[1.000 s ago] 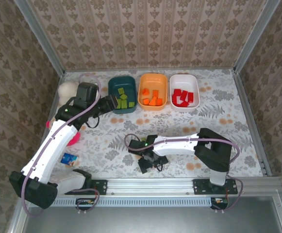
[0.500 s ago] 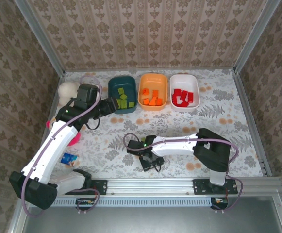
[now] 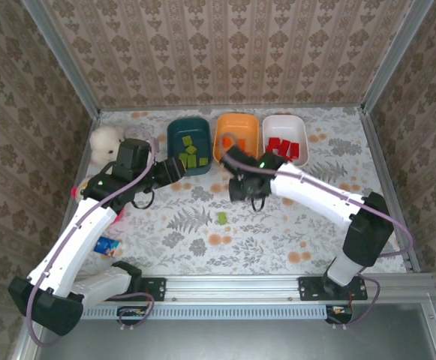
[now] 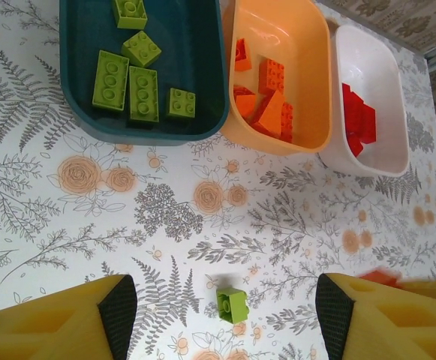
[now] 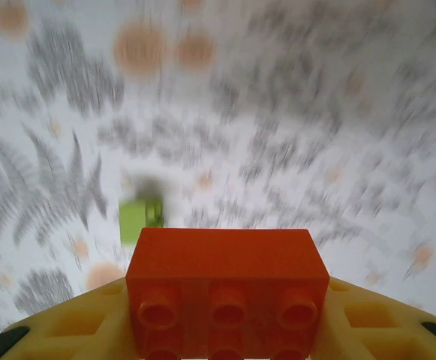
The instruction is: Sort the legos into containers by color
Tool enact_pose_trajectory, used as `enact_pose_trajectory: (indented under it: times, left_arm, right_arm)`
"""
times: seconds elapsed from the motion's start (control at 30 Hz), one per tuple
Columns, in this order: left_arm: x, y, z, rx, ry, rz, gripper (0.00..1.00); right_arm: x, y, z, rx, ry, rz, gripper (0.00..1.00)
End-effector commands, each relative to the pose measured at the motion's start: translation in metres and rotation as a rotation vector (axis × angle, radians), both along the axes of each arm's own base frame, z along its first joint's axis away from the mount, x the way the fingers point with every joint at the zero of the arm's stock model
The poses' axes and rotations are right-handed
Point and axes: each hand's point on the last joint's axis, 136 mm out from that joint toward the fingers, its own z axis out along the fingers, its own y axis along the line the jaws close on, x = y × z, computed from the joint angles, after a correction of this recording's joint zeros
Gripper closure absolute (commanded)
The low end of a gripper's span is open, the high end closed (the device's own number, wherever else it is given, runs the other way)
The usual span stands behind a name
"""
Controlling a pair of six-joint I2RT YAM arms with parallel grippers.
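Observation:
My right gripper moves the orange lego outward over the far end of the orange tub (image 3: 236, 117) next, then releases it.
My right gripper (image 3: 242, 189) hangs just in front of the orange tub (image 3: 236, 117), shut on an orange lego (image 5: 227, 277) that fills the space between its yellow fingers. One light green lego (image 3: 221, 217) lies alone on the floral table; the left wrist view shows it (image 4: 232, 304) below the open left gripper (image 4: 224, 313), whose pads hold nothing. That left gripper (image 3: 171, 169) hovers by the dark teal tub (image 3: 172, 141). The teal tub (image 4: 202, 75) holds green legos, the orange tub (image 4: 296, 45) orange ones, the white tub (image 4: 375, 75) red ones.
A white plush toy (image 3: 105, 139) sits at the far left, with a pink item (image 3: 76, 193) beside the left arm. A small blue card (image 3: 109, 245) lies near the left base. A metal rail (image 3: 233, 286) runs along the near edge.
The right gripper closed on the orange lego near the front edge, lifted it and swung away toward the orange tub. The green lego is now uncovered. The left arm barely moved.

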Motion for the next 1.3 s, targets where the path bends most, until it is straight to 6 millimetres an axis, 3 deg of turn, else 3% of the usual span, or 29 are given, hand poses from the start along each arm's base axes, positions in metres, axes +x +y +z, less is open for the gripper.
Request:
enact_pose_trajectory:
  times: [0.0,0.17,0.33,0.5,0.6,0.9,1.07,1.27]
  left_arm:
    - [-0.001,-0.013,-0.004,-0.047,0.001,-0.027,0.33]
    - [-0.001,-0.035,-0.03,-0.069,0.046,-0.124,0.33]
    - [-0.009,-0.04,-0.05,-0.027,0.079,-0.178,0.33]
    - [-0.013,-0.041,-0.051,-0.01,0.084,-0.195,0.33]
    - [-0.013,-0.04,-0.05,-0.009,0.085,-0.189,0.33]
    - [-0.014,-0.045,-0.048,-0.002,0.094,-0.205,0.34]
    - [-0.015,-0.048,-0.049,0.008,0.102,-0.219,0.34]
    - [-0.016,-0.053,-0.051,0.039,0.109,-0.267,0.33]
  right_arm:
    - [0.056,-0.011,0.01,-0.026,-0.049,0.003,0.59]
    - [0.139,-0.007,0.004,0.097,-0.115,-0.1,0.59]
    - [0.213,-0.002,-0.007,0.173,-0.163,-0.169,0.59]
    - [0.269,0.002,-0.024,0.216,-0.206,-0.234,0.58]
    - [0.291,-0.003,-0.043,0.241,-0.215,-0.292,0.57]
    - [0.329,-0.004,-0.081,0.261,-0.264,-0.303,0.53]
    - [0.332,-0.012,-0.104,0.217,-0.238,-0.33,0.51]
    - [0.327,-0.011,-0.108,0.209,-0.214,-0.333,0.34]
